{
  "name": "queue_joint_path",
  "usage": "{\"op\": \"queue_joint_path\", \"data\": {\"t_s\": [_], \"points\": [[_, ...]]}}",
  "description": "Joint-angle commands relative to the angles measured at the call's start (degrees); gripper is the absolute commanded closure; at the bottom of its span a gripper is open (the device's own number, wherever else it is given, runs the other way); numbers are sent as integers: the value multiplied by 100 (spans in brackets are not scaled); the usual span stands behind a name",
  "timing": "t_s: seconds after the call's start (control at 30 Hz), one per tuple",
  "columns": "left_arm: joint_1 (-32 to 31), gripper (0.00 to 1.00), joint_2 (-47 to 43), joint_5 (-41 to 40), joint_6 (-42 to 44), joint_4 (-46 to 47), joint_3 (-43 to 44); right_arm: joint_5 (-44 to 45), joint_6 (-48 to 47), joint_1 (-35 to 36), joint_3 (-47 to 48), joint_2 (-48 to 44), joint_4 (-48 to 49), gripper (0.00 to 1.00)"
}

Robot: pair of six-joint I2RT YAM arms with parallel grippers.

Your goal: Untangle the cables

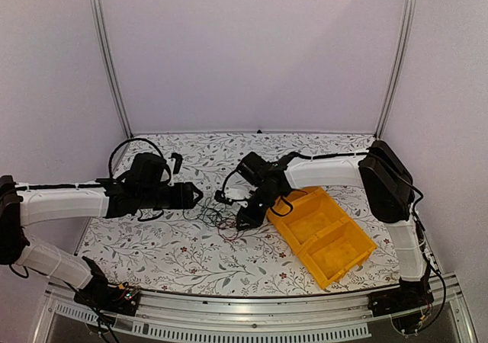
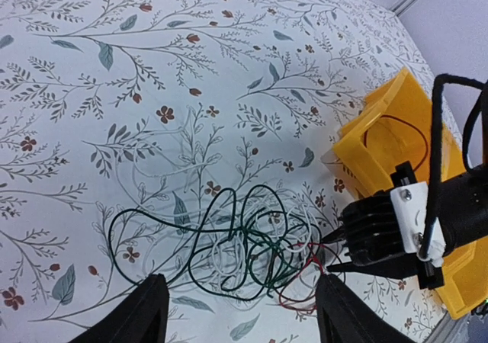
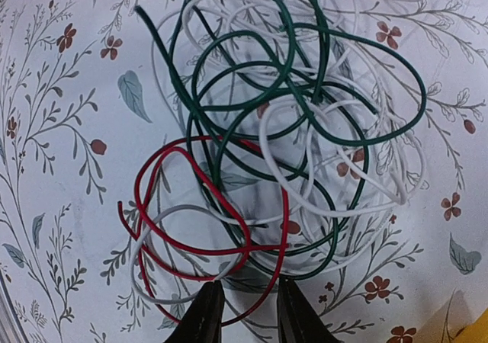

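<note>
The right gripper closes its fingers on the red cable loop (image 1: 237, 232) (image 3: 255, 308) next, with hardly any shift, since that loop already runs through the gap between them.
A tangle of green (image 2: 229, 229), white (image 2: 221, 263) and red (image 2: 293, 293) cables lies on the floral table; it also shows in the top view (image 1: 219, 222). My left gripper (image 2: 240, 316) is partly open, hovering at the tangle's left side, its fingers (image 2: 146, 312) apart from the cables; the top view shows it (image 1: 195, 196) left of the tangle. My right gripper (image 3: 248, 312) is open with a narrow gap at the tangle's red end. A red cable (image 3: 191, 198) loop passes between its fingertips (image 3: 204, 312). The green cable (image 3: 252, 76) and white cable (image 3: 335, 168) lie just beyond.
A yellow two-compartment bin (image 1: 324, 236) sits right of the tangle, close behind my right gripper (image 1: 245, 218); a thin red wire loop lies inside it (image 2: 396, 126). The table's floral cloth (image 2: 114, 68) spreads to the left and far side.
</note>
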Motion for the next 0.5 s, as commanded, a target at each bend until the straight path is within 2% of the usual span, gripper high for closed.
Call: {"op": "queue_joint_path", "data": {"t_s": [0.0, 0.17, 0.27, 0.33, 0.4, 0.47], "points": [[-70, 32, -97, -126, -30, 85, -75, 22, 159, 16, 102, 60, -127, 72], [-76, 33, 133, -81, -15, 145, -36, 148, 207, 14, -17, 14, -144, 69], [-83, 33, 270, -40, -15, 145, 20, 242, 301, 18, -41, -4, -181, 58], [-89, 32, 303, -43, -14, 375, 21, 300, 356, 14, -55, -30, -181, 56], [-96, 32, 313, -50, -18, 388, 21, 291, 371, 17, -51, -34, -184, 60], [-103, 33, 303, -48, -23, 391, 15, 251, 380, 16, -39, -16, -184, 68]]}}
